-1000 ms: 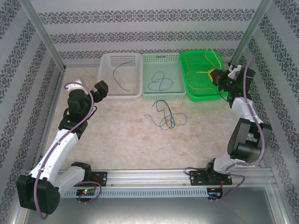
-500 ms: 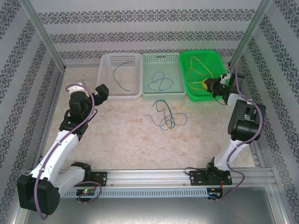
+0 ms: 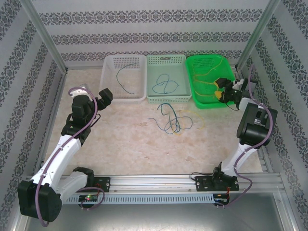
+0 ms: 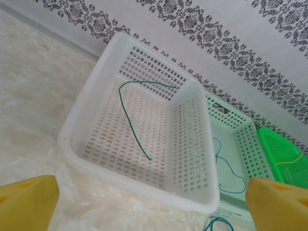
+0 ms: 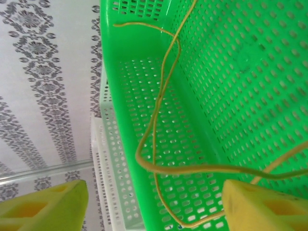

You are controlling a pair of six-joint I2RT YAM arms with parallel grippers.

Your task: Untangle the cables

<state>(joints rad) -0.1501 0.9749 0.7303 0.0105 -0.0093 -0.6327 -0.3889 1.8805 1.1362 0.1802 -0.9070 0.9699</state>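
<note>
I will next move my right gripper back and down onto the tangle's yellow loop, which is lower and nearer my base, as that cable is still outside the baskets.
A tangle of blue and dark green cables lies on the table's middle. My left gripper hangs open and empty by the white basket, which holds a dark green cable. In the left wrist view the left gripper shows both yellow pads far apart. A blue cable lies in the pale green basket. My right gripper is over the bright green basket, jaws open. The yellow cable loops loose between its fingers in the right wrist view, brushing the right pad.
The three baskets stand side by side along the back wall. Metal frame posts rise at both back corners. The arm bases sit on a rail at the near edge.
My right gripper has opened and let go of the yellow cable, which now rests lower in the green basket. The right arm moved down toward the green basket. The left arm barely moved.
</note>
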